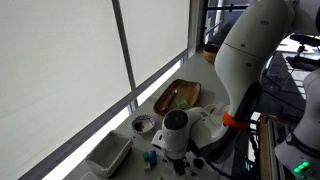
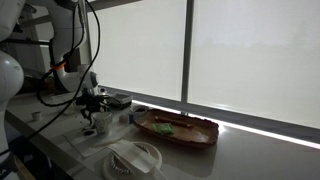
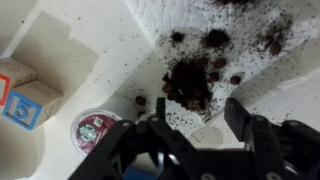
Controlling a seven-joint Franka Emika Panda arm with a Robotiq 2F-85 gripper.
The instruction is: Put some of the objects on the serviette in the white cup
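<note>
I need to keep my gripper low over the serviette next and bring its open fingers together at the dark clump's edge (image 3: pixel 195 99), because that edge of the clump is between the fingers.
In the wrist view a white serviette (image 3: pixel 250 75) is strewn with dark crumbs and small dark objects (image 3: pixel 188 85), the biggest clump at its middle. My gripper (image 3: pixel 195 104) hangs just short of that clump. Its two black fingers (image 3: pixel 240 118) stand apart, and only speckled serviette shows between them. In an exterior view the gripper (image 2: pixel 92 106) points down over the counter, with what looks like the white cup (image 2: pixel 103 125) just beside it. The cup does not show clearly in the wrist view.
Two wooden letter blocks (image 3: pixel 25 95) and a round red-and-green pod (image 3: pixel 92 128) lie left of the serviette. A wooden tray (image 1: pixel 178 97) with a green item, a patterned small bowl (image 1: pixel 144 123) and a white rectangular bin (image 1: pixel 108 155) stand along the window.
</note>
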